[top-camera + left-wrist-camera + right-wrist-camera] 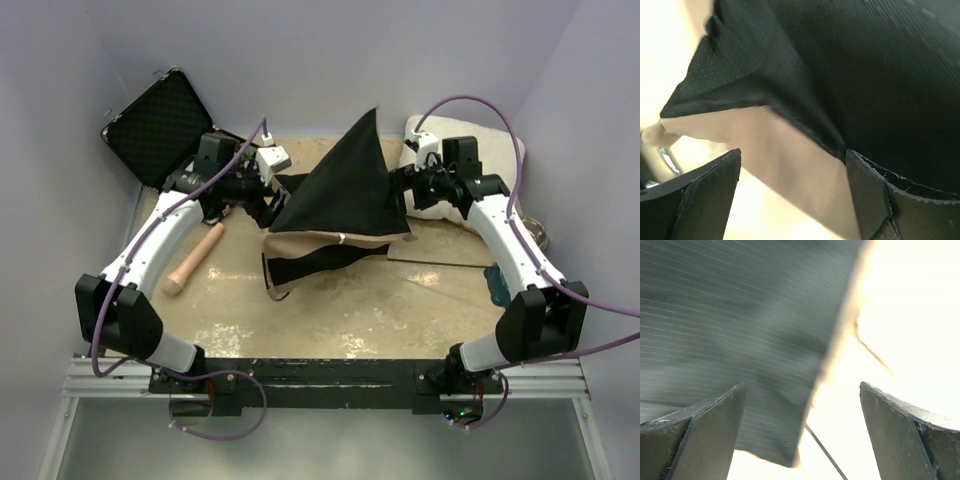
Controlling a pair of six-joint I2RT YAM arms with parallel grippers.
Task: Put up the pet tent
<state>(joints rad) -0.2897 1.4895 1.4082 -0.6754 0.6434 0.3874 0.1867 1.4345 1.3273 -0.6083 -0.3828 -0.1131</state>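
Note:
The left gripper shifts its open fingers outward next. It then closes on the tent's black corner with the tan tab [285, 179] [666, 113], since that narrow tip lies outward of the gripper.
The pet tent [340, 190] lies collapsed mid-table, its black underside raised to a peak and tan fabric [325, 252] folded beneath. My left gripper [265, 203] is at the tent's left edge. In the left wrist view it [792, 195] is open, with a tan strip [790, 160] and black fabric [865, 75] just beyond the fingertips [865, 190]. My right gripper [400, 185] is at the tent's right edge. In the right wrist view it [802, 435] is open, with a corner of black fabric [740, 340] and a thin black pole [825, 450] between the fingers [895, 430]. The pompom is hidden.
A black foam-lined case [160, 125] stands open at the back left. A white fluffy cushion [480, 160] lies under the right arm. A pinkish stick-like object [195, 260] lies at the left. A teal object [495, 285] and a small metal thing [540, 235] sit at the right edge.

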